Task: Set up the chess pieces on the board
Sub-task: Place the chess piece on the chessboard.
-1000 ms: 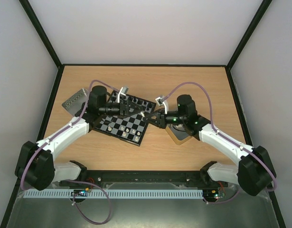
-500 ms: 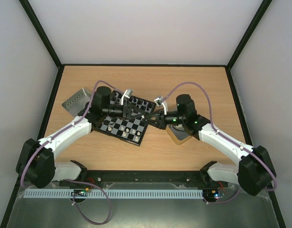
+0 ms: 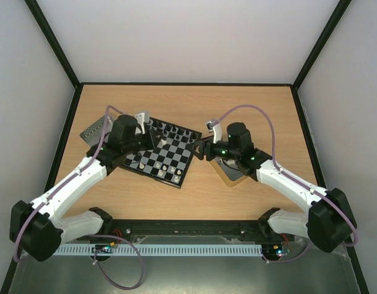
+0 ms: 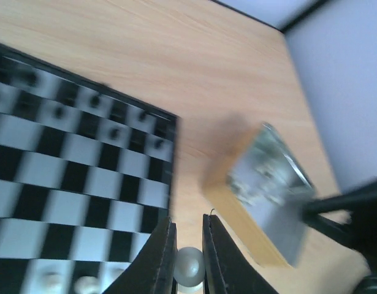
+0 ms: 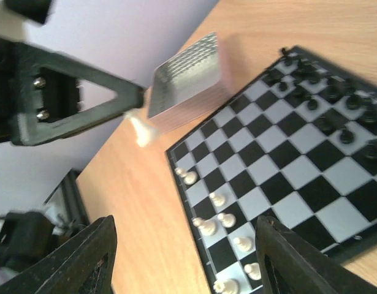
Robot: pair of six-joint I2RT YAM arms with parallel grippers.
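Observation:
I should bring my left gripper back and lower it to the light near-edge square [image 3: 148,168] beside the lone white piece. That square is empty, so I should let go of my gripper's piece there.
The board [image 3: 159,157] lies tilted at mid-table, black chess pieces [image 5: 335,104] along its far rows and several white ones [image 5: 217,220] along its near edge. My left gripper [image 3: 153,137] hangs over the board's left part, shut on a small white piece [image 4: 190,267] at the tips of its fingers [image 4: 162,257]. The right wrist view shows that same piece [image 5: 140,130] at the tip of the left gripper [image 5: 134,104]. My right gripper [image 3: 201,149] stands open beside the board's right edge. Nothing is between its fingers [image 5: 90,260].
A silver tray on a wooden base [image 3: 232,171] sits under the right arm, right of the board, and appears as [image 4: 271,184] in the left wrist view. A second silver tray [image 3: 96,127] stands tilted left of the board, also seen as [image 5: 185,82].
My left gripper shut on a white piece and drew back to the left with it. My right gripper opened and pulled slightly right, off the board.

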